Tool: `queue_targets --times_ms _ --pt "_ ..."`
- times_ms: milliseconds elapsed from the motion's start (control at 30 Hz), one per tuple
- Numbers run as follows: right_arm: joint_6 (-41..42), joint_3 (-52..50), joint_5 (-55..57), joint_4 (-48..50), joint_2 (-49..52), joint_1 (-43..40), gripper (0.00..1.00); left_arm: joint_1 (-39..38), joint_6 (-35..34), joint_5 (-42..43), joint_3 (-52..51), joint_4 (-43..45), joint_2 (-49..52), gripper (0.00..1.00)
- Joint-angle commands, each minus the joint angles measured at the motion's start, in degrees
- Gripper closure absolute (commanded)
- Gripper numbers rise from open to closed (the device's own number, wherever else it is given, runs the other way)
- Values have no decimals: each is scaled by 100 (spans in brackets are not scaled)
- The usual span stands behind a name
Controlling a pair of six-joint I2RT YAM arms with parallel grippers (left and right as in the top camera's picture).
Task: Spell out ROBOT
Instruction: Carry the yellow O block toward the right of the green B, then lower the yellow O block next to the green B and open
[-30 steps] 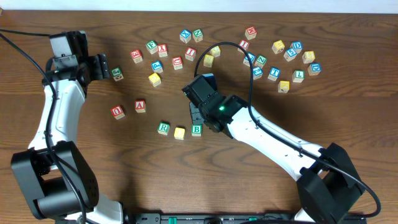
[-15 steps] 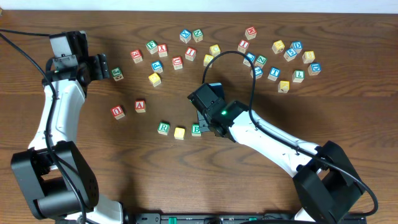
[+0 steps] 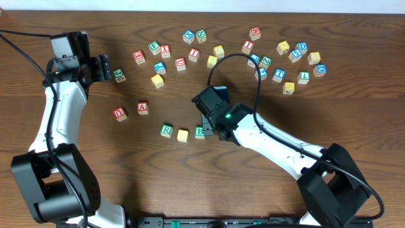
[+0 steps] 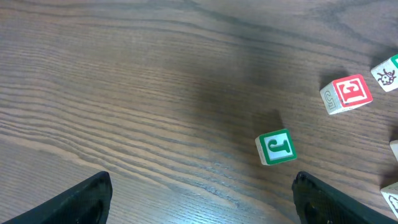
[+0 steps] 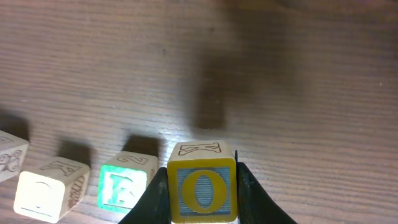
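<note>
My right gripper moves down and slightly back beside the B cube's free side (image 3: 202, 132) (image 5: 151, 172) next to release the second yellow O cube, since ROBOT needs O after B.
A row lies at the table's front middle: green-framed R cube (image 3: 166, 130), yellow-faced cube (image 3: 183, 135), green-framed B cube (image 3: 200, 132). My right gripper (image 5: 201, 177) is shut on a second yellow cube with an O face (image 5: 202, 191), held just right of the B cube (image 5: 123, 186) and close to it. From overhead the right wrist (image 3: 215, 114) hides that cube. The blue-framed T cube (image 3: 278, 75) sits in the far-right cluster. My left gripper (image 4: 202, 199) hangs open over bare wood at the far left, near a green J cube (image 4: 276, 147).
Red-framed A (image 3: 143, 107) and U (image 3: 119, 114) cubes lie left of the row. Several loose cubes are scattered along the far side, from a red E cube (image 4: 348, 93) on the left to the cluster at far right (image 3: 302, 57).
The right gripper with its O cube has come toward the front, to the right end of the row beside the B cube. The left arm has not moved.
</note>
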Motion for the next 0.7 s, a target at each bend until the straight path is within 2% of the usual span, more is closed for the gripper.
queue_targets --times_ms 0,667 --pt "181 -133 -55 122 -98 17 99 17 35 -13 -26 -9 2 9" --pt "627 -323 -133 372 -98 339 99 17 35 -13 -26 -9 2 9"
